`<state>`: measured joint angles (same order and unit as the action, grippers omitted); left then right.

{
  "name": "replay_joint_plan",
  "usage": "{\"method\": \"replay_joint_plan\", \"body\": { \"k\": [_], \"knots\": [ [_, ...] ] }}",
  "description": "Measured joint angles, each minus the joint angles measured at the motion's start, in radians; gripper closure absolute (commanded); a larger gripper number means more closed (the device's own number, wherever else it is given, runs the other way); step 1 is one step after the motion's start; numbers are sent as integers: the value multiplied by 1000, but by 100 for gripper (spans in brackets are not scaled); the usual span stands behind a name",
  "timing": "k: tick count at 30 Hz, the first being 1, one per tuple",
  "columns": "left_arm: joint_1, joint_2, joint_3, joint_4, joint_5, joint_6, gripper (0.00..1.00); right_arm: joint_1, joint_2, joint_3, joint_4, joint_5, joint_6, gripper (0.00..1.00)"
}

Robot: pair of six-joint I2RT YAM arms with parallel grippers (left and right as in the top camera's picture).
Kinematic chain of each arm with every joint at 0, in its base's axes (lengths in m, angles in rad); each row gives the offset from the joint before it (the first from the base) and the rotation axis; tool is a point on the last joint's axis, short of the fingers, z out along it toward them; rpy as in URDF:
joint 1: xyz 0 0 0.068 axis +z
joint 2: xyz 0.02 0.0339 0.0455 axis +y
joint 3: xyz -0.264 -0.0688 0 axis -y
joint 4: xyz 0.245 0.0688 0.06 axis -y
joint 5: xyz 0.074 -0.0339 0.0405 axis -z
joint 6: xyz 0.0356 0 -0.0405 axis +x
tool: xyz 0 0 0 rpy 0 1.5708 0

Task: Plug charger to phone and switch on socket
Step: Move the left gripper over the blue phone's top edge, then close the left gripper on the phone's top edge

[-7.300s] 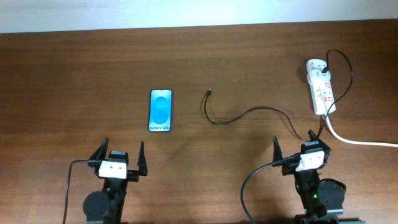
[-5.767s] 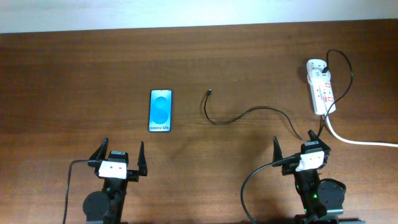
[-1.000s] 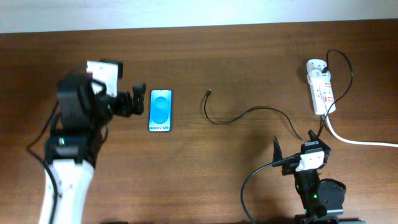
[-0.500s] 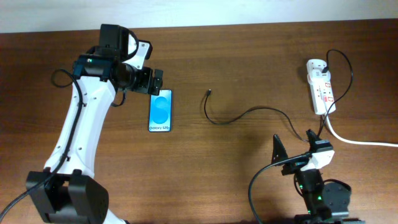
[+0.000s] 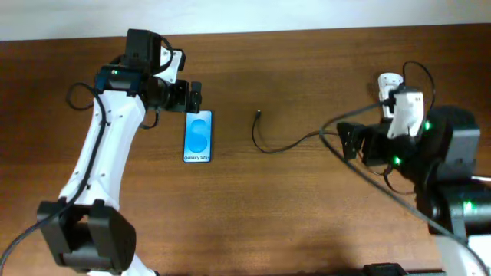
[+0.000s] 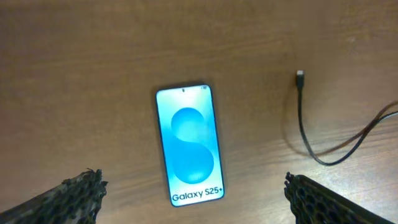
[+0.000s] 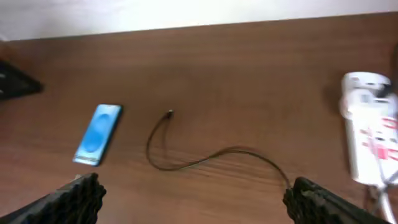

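The phone's far half [image 5: 198,126] [image 6: 189,127] has both long edges between the open fingers of the left gripper, so the left gripper should move down next and bring those fingers to both sides of it.
The phone [image 5: 198,136] lies flat, blue screen up, left of the table's middle. It also shows in the left wrist view [image 6: 188,144] and the right wrist view [image 7: 98,134]. My left gripper [image 5: 192,98] is open and empty, hovering at the phone's far end [image 6: 193,182]. The charger cable [image 5: 295,141] curves across the middle, its plug tip [image 5: 258,115] [image 6: 300,76] lying free to the right of the phone. My right gripper [image 5: 344,142] is open and empty above the cable's right part [image 7: 193,186]. The socket [image 5: 393,96] is at the back right, partly hidden by my right arm [image 7: 367,137].
The brown wooden table [image 5: 253,215] ends at a white wall along the back edge [image 5: 307,15]. My left arm's white links [image 5: 100,153] stretch over the left side. My right arm's body [image 5: 449,165] covers the right side, over the socket's near end.
My right arm has risen from its rest at the front right and swung back over the cable, near the socket. My left gripper has moved to the phone's far end.
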<state>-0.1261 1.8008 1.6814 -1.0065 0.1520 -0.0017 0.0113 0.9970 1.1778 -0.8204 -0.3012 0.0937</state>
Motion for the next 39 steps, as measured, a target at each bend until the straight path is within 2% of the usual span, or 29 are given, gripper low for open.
{"method": "replay_joint_plan", "body": {
  "k": [4, 9, 14, 21, 28, 39],
  "knots": [
    [-2, 76, 0, -3, -14, -31, 0, 0, 106, 58, -8, -213, 0, 2],
    [-26, 177, 0, -18, -23, -49, 0, 1, 212, 61, -37, -311, 0, 2],
    [-96, 268, 0, 2, -76, -101, 1, 1, 314, 61, -93, -310, 0, 2],
    [-103, 337, 0, 27, -98, -150, 1, 1, 322, 61, -100, -310, 0, 2],
    [-103, 404, 5, 20, -106, -150, 1, 1, 323, 61, -117, -311, 0, 1],
    [-103, 405, 6, -19, -158, -123, 1, 1, 322, 61, -119, -310, 0, 2]
  ]
}}
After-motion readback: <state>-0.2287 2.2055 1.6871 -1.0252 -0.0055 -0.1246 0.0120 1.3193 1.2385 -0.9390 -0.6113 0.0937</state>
